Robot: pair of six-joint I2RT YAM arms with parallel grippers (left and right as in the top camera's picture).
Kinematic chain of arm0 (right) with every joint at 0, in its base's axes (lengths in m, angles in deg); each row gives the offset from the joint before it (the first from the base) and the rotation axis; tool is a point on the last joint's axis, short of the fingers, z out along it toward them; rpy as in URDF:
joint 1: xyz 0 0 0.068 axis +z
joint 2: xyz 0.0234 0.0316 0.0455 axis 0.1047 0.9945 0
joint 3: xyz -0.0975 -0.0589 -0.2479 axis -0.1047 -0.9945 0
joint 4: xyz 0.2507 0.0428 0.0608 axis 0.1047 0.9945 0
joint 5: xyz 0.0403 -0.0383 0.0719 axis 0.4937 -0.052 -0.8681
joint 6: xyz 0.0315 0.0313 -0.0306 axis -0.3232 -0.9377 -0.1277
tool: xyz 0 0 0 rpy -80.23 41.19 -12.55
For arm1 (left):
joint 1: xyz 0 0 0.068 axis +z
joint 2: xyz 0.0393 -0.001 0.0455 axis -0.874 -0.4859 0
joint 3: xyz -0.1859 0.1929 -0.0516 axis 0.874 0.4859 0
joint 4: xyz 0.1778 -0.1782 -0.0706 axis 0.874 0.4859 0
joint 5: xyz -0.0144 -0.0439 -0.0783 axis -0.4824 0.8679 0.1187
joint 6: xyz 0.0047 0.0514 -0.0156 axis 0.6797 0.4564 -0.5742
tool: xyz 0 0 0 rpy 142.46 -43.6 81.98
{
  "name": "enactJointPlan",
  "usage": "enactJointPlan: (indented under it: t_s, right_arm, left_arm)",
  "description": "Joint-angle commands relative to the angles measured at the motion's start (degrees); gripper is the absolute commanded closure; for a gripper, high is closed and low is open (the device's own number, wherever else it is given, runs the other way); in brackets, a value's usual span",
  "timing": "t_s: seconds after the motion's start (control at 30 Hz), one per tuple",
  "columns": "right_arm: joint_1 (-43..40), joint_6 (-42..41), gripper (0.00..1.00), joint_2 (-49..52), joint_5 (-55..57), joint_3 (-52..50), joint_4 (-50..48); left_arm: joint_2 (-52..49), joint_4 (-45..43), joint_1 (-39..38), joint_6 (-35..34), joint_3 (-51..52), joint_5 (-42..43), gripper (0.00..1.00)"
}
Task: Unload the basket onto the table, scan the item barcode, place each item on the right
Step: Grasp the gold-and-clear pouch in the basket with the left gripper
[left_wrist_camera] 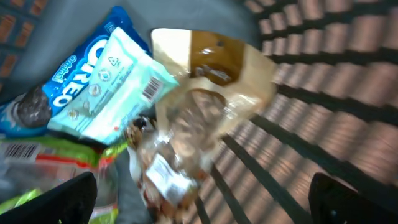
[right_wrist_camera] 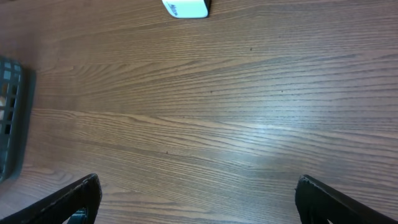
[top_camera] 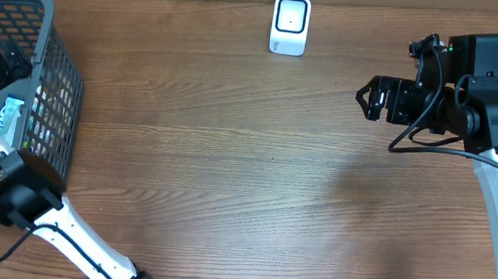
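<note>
My left gripper lowers deeper into the basket (top_camera: 59,91) onto the clear part of the snack bag next, since that part lies uncovered between the open fingers.
My left gripper (left_wrist_camera: 202,208) hangs open inside the grey basket (top_camera: 59,91) at the table's left edge, gripping nothing. Below it lie several packs: a clear-and-brown snack bag (left_wrist_camera: 199,112) with a white label, a mint-green pack (left_wrist_camera: 118,93) showing a barcode, a blue Oreo pack (left_wrist_camera: 56,87) and a green pack (left_wrist_camera: 37,155) with a barcode. The snack bag is blurred and lies between the fingers' line, touching neither. The white scanner (top_camera: 290,24) stands at the table's far middle edge. My right gripper (top_camera: 368,101) hovers open over bare wood at the right.
The basket's slatted wall (left_wrist_camera: 323,93) fills the right of the left wrist view. In the right wrist view the scanner (right_wrist_camera: 185,8) shows at the top and the basket's end (right_wrist_camera: 11,118) at the left. Wooden tabletop (top_camera: 246,174) lies between basket and right arm.
</note>
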Motion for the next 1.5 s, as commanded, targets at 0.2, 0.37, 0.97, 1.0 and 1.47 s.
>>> enactJointPlan:
  t_s: [0.2, 0.37, 0.97, 1.0, 1.47]
  right_arm:
    - [0.2, 0.2, 0.0, -0.7, -0.3, 1.2, -0.2]
    - [0.2, 0.3, 0.0, -0.7, -0.3, 1.2, -0.3]
    - [0.2, 0.5, 0.0, -0.7, -0.3, 1.2, -1.3]
    - [0.2, 0.5, 0.0, -0.7, -0.3, 1.2, -1.4]
    - [0.2, 0.4, 0.0, -0.7, -0.4, 1.2, -2.4]
  left_arm:
    - [-7.0, -8.2, -0.9, 2.8, 13.2, -0.2, 0.0]
    - [-7.6, -14.8, -2.3, 2.8, 23.9, 0.0, 0.0]
    - [-7.6, -4.0, -2.6, -0.5, -0.6, 2.0, 0.96]
    - [-7.6, -2.2, -2.6, -0.6, -4.8, 2.0, 0.96]
    - [9.8, 3.1, -6.1, -4.8, -31.7, 8.0, 0.96]
